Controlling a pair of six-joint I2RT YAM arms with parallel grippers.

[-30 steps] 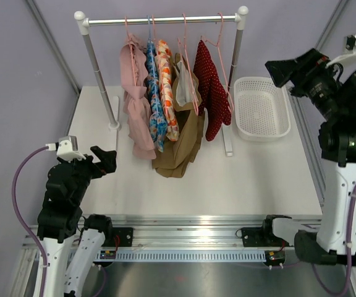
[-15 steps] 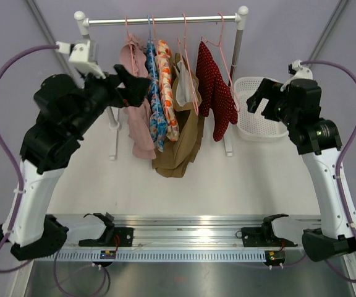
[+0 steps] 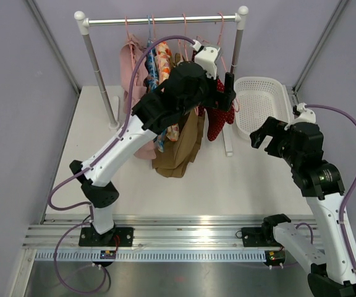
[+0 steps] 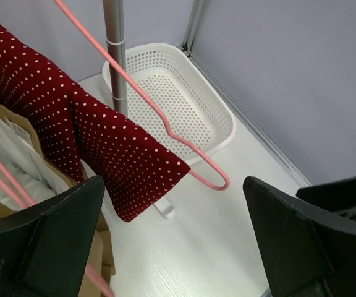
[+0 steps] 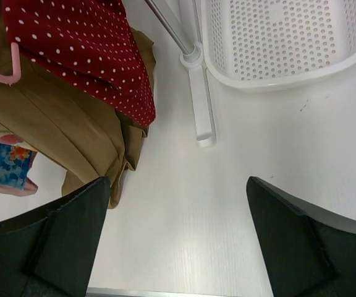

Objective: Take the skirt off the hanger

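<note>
My left gripper has the bar at the pink hanger's lower end (image 3: pixel 237 107) (image 4: pixel 207 161) ahead of its open fingers, so it should ease outward onto the bar next.
A dark red polka-dot garment (image 3: pixel 217 127) hangs on a pink hanger (image 4: pixel 165 127) at the right end of the rack rail (image 3: pixel 159 20). It also shows in the left wrist view (image 4: pixel 104 142) and the right wrist view (image 5: pixel 85 55). A brown garment (image 3: pixel 181 148) hangs just left of it and reaches the table. My left gripper (image 3: pixel 228 91) is open and empty, high up beside the red garment's right edge, with the hanger's lower tip between its fingers' line of sight (image 4: pixel 175 247). My right gripper (image 3: pixel 266 133) is open and empty above the table, right of the garments (image 5: pixel 178 247).
A white perforated basket (image 3: pixel 261 108) stands at the back right, beside the rack's right post (image 4: pixel 116 37) and its foot (image 5: pixel 201 105). Pink, blue-patterned and orange-patterned garments (image 3: pixel 156 105) hang further left on the rail. Purple walls enclose the table.
My left arm has swung from the rack's left side across to its right end, by the red garment. My right arm has dropped lower and nearer over the table.
</note>
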